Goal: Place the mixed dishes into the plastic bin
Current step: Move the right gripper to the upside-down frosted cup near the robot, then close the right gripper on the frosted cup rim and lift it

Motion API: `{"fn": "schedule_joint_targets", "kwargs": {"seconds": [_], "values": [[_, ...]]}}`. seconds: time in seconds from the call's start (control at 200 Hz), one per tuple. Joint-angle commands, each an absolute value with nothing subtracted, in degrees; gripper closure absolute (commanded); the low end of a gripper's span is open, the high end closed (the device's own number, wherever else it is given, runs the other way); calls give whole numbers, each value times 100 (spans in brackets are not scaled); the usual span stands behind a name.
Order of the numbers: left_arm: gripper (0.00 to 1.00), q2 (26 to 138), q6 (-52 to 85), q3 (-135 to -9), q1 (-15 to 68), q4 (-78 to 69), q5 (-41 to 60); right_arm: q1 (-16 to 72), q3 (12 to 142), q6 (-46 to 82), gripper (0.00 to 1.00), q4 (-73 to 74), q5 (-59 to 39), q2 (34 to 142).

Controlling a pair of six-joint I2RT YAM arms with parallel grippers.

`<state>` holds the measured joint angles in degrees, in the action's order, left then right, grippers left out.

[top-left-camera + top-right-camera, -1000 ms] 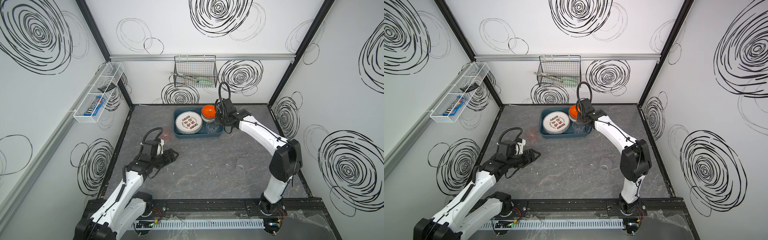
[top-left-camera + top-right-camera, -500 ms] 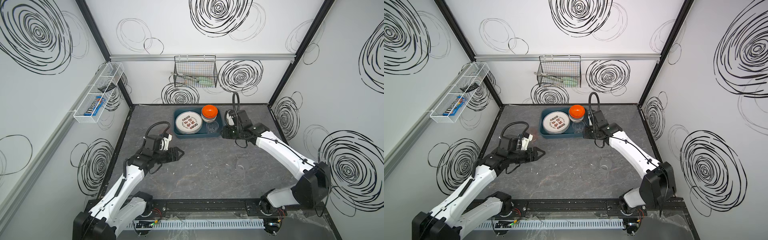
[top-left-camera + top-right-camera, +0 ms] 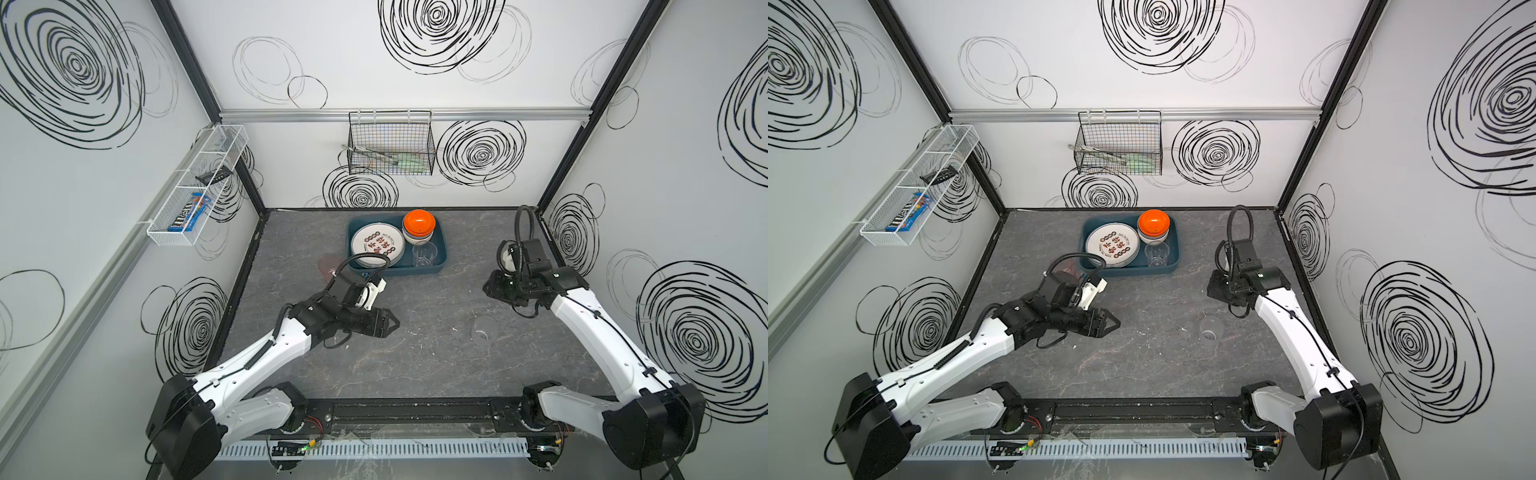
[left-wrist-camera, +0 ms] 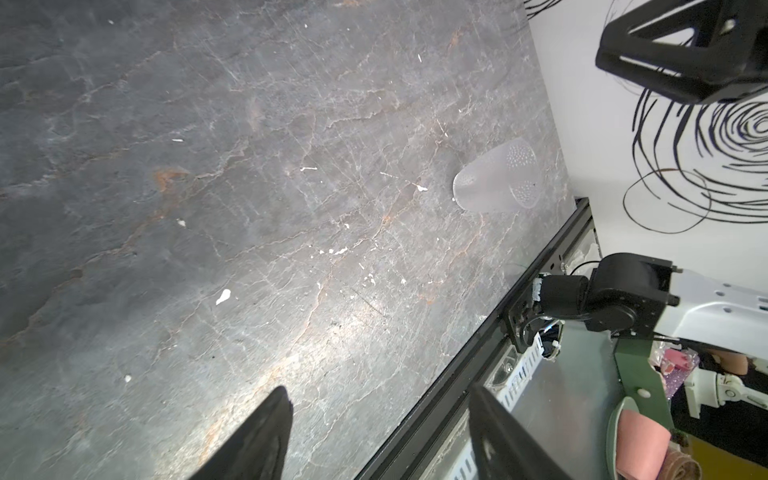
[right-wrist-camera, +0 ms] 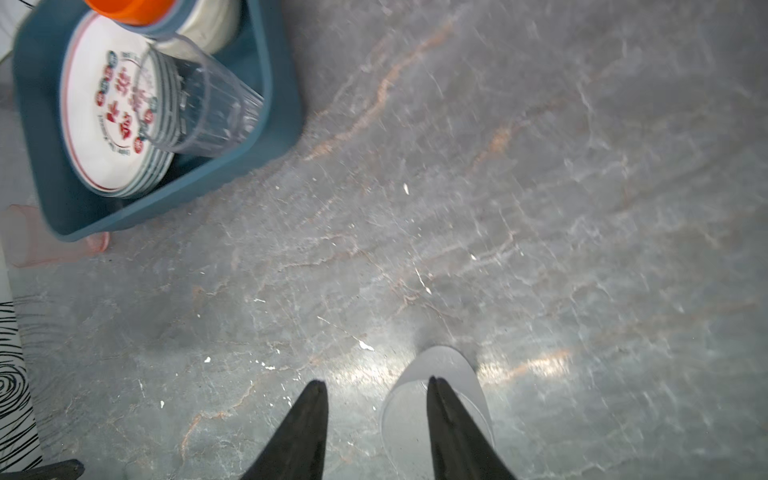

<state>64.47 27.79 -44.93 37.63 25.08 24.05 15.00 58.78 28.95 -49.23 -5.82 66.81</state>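
I will next move my right gripper back and down, with its open fingers on both sides of the frosted clear tumbler's rim edge farthest from my left gripper, because the opening of the frosted clear tumbler faces up.
The teal plastic bin stands at the back. It holds stacked white plates, nested bowls topped by an orange one, and a clear tumbler. A pink tumbler stands on the table left of the bin. A frosted clear tumbler stands front right. My right gripper hovers open and empty just behind it. My left gripper is open and empty mid-table.
A black wire basket hangs on the back wall and a white mesh shelf on the left wall. The black front rail edges the table. Grey marbled tabletop lies between the arms.
My right gripper has drawn back from the bin to the right and front, leaving the clear tumbler standing in it. My left gripper has moved right toward the table's middle.
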Motion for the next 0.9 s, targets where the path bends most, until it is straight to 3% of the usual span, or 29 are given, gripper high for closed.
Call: {"fn": "schedule_joint_targets", "kwargs": {"seconds": [0.0, 0.21, 0.575, 0.896], "values": [[29, 6605, 2588, -4808, 4109, 2243, 2124, 1392, 5715, 3120, 56, -5729, -658, 6678], [29, 6918, 2479, -5040, 4682, 2262, 1675, 1294, 5404, 3335, 56, -6078, -613, 6688], [28, 7001, 2513, -4967, 4906, 2112, 1351, 1257, 4983, 3405, 57, -6216, -612, 6586], [28, 6953, 2610, -4834, 4931, 1997, 1253, 1259, 4532, 3494, 69, -5816, -686, 6605]]}}
